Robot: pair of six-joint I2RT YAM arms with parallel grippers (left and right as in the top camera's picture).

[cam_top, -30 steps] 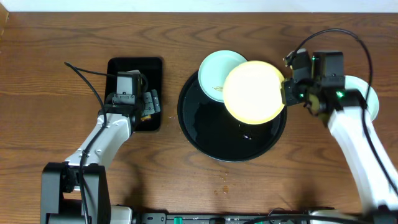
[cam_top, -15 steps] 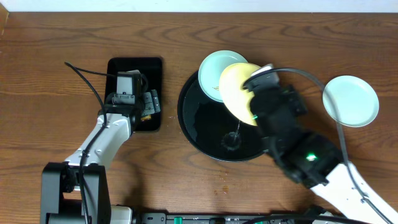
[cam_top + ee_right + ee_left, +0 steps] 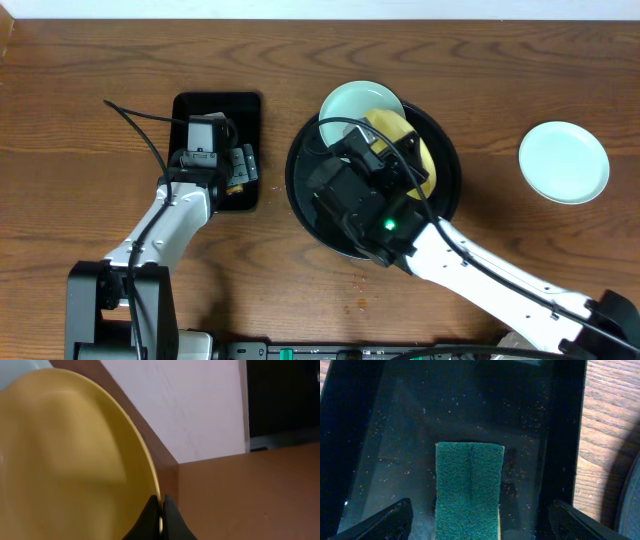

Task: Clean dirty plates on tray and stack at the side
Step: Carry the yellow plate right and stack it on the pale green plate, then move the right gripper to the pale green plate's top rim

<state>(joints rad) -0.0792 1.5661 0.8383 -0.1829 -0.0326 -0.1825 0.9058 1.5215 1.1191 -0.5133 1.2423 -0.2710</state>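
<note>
I need to swing my right gripper over a mint-blue plate already on the tabletop, to the right in the overhead view, level the yellow plate (image 3: 395, 130) and release.
My right gripper (image 3: 161, 510) is shut on the rim of the pale yellow plate (image 3: 65, 460) and holds it tilted over the round black tray (image 3: 312, 200). From overhead the plate (image 3: 395, 130) shows partly behind the right arm. A mint-blue plate (image 3: 350, 105) leans on the tray's far rim, its smear hidden. Another mint-blue plate (image 3: 563, 162) lies on the wood tabletop at the right. My left gripper (image 3: 477, 520) is open over a green sponge (image 3: 469, 487) in the small rectangular black tray (image 3: 565, 450).
The small rectangular tray (image 3: 215, 105) stands left of the round tray. A few crumbs (image 3: 360, 290) lie on the wood in front of the round tray. A black cable (image 3: 140, 125) runs along the left arm.
My right arm has swung from the right side to over the round tray, carrying the yellow plate, which went from flat to steeply tilted. The left arm has not moved.
</note>
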